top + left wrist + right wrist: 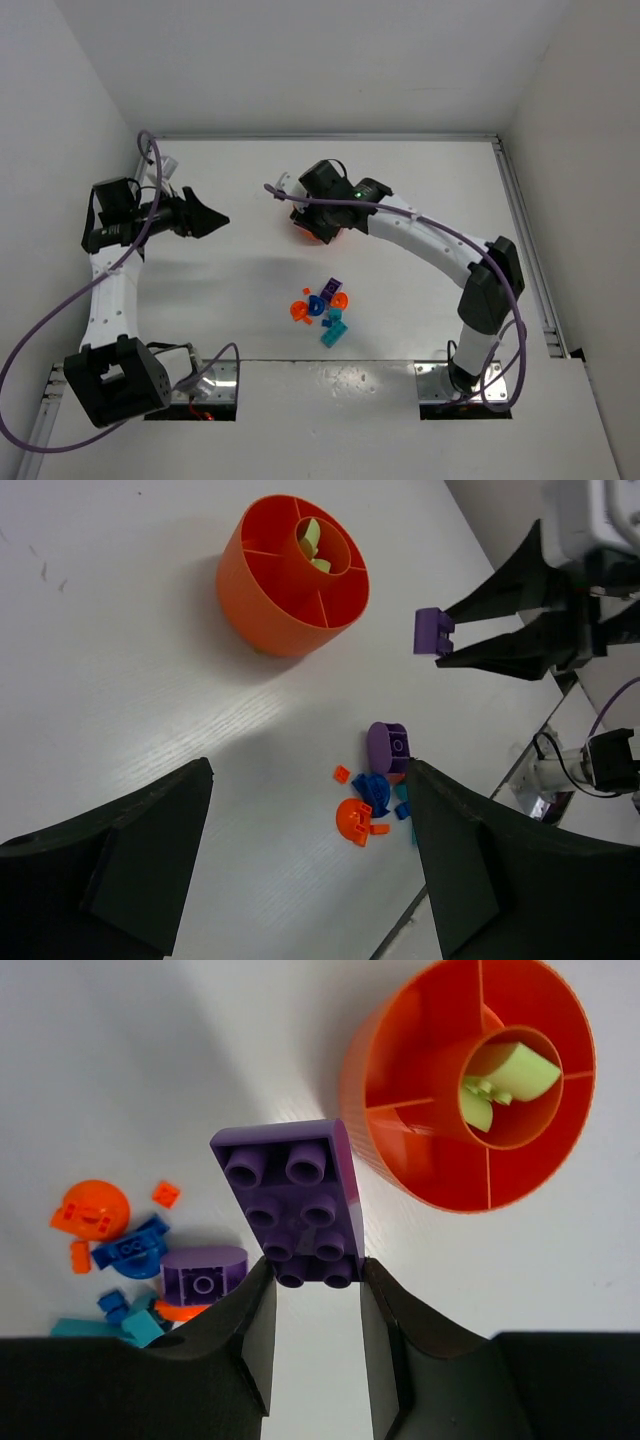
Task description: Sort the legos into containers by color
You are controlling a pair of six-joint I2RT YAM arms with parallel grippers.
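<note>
My right gripper needs to move outward and down next, over an outer one (436, 1163) of the dish's empty sections, as lime green legos sit in the centre section.
My right gripper (315, 1270) is shut on a purple studded lego plate (290, 1200), held in the air beside the round orange dish (400, 1150) with its containers. Lime green legos (495, 1085) lie in the dish's centre compartment. In the left wrist view the plate (433, 632) sticks out of the right gripper's tips, to the right of the dish (270, 610). The loose legos (322, 305) lie in a pile mid-table: orange half-round (352, 820), blue (372, 788), purple rounded brick (387, 748), cyan (130, 1328). My left gripper (212, 218) hangs open and empty, left of the dish.
White walls close the table in on three sides. A metal rail (530, 250) runs along the right edge. Purple cables (150, 215) loop round both arms. The right arm's body (440, 245) arches over the table right of the pile.
</note>
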